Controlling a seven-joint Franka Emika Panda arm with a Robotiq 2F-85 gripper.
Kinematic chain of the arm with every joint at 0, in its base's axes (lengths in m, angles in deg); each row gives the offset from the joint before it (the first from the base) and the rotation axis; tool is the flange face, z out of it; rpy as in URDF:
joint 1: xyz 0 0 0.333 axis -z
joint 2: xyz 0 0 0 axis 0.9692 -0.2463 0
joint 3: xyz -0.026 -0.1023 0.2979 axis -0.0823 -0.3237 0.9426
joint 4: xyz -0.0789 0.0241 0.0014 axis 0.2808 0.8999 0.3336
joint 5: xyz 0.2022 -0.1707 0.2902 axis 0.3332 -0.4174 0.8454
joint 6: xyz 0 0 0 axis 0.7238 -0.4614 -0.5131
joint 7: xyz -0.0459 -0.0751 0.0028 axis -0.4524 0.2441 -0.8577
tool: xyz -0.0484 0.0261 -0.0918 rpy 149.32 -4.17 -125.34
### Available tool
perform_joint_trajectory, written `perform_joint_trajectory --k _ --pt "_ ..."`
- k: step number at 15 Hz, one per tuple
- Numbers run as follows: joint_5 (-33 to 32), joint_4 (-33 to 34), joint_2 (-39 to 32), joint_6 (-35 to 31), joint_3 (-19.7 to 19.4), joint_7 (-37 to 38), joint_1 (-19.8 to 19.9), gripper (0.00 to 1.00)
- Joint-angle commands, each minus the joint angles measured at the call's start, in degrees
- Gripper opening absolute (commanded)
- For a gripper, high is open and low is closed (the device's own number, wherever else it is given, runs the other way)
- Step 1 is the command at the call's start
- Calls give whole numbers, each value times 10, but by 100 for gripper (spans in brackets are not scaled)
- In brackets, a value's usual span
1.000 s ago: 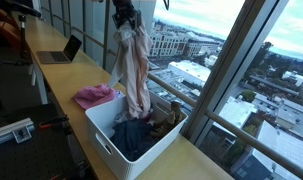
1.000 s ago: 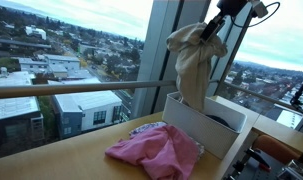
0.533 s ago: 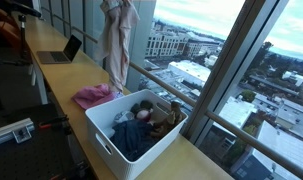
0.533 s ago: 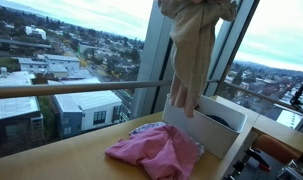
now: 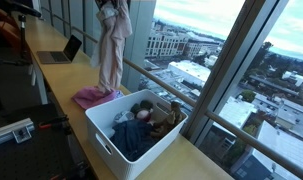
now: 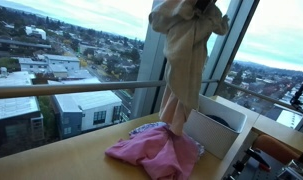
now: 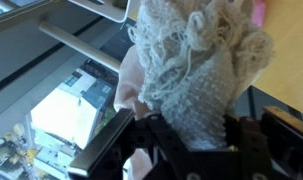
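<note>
My gripper should lower the cream knit onto the pink cloth [image 6: 159,152] beside the white bin next and let go, as that cloth is below my gripper.
A long cream and pale pink knitted garment [image 5: 112,50] hangs from my gripper [image 5: 113,4] high above the wooden counter. Its lower end dangles over a pink cloth [image 5: 92,96] lying beside the white bin [image 5: 99,128]. In an exterior view the garment [image 6: 186,60] hangs in front of the window, its hem reaching down to the pink cloth [image 6: 156,152]. In the wrist view the gripper [image 7: 191,135] is shut on the cream knit [image 7: 196,70], which fills the gap between the black fingers [image 7: 121,150].
The white bin holds dark blue and other clothes [image 5: 136,132]. An open laptop [image 5: 63,50] sits further along the counter [image 5: 61,85]. A tall window with a railing [image 6: 61,89] runs beside the counter. The bin's white rim [image 6: 216,125] stands right of the pink cloth.
The gripper has lifted the garment out of the bin and carried it sideways; it now hangs over the pink cloth.
</note>
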Motion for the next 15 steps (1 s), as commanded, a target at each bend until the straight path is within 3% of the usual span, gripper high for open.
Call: perform_joint_trajectory --k 1,5,9,10,11,12,15 --pt "16 -69 -48 -83 -10 15 -1 5" --pt "27 -140 -135 -195 -33 14 4 5" --pt "56 -165 -210 -270 -58 -11 12 5" --pt "67 -164 -223 -277 -60 -17 12 16" --pt "77 -162 -231 -280 -61 -19 11 45" --pt "84 -161 -236 -281 -62 -22 10 46" --pt "104 -165 -222 -276 -64 -34 16 66"
